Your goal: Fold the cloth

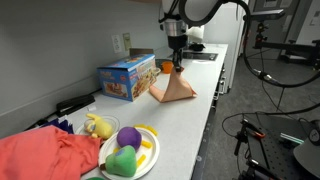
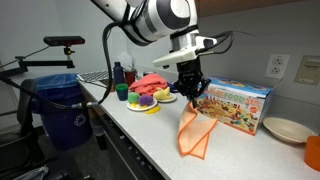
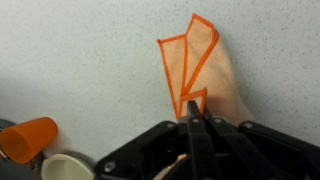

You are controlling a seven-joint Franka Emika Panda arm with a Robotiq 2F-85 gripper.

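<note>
The held corner is still raised above the countertop. Next I will lower my gripper toward the blue toy box and let go over the cloth's edge beside the box.
An orange cloth (image 1: 174, 90) with a brighter orange hem hangs from my gripper (image 1: 178, 66), its lower part resting on the white countertop (image 1: 190, 125). In an exterior view the cloth (image 2: 194, 133) drapes down from the gripper (image 2: 191, 98) beside the box. In the wrist view the cloth (image 3: 195, 65) spreads away from the jaws (image 3: 191, 105), which are shut on one corner of it.
A blue toy box (image 1: 126, 78) stands next to the cloth, also in an exterior view (image 2: 235, 105). A plate of toy fruit (image 1: 130, 152), a red cloth (image 1: 45, 155), an orange cup (image 3: 27, 138) and a beige bowl (image 2: 286, 130) sit around. A stovetop (image 1: 205, 55) lies behind.
</note>
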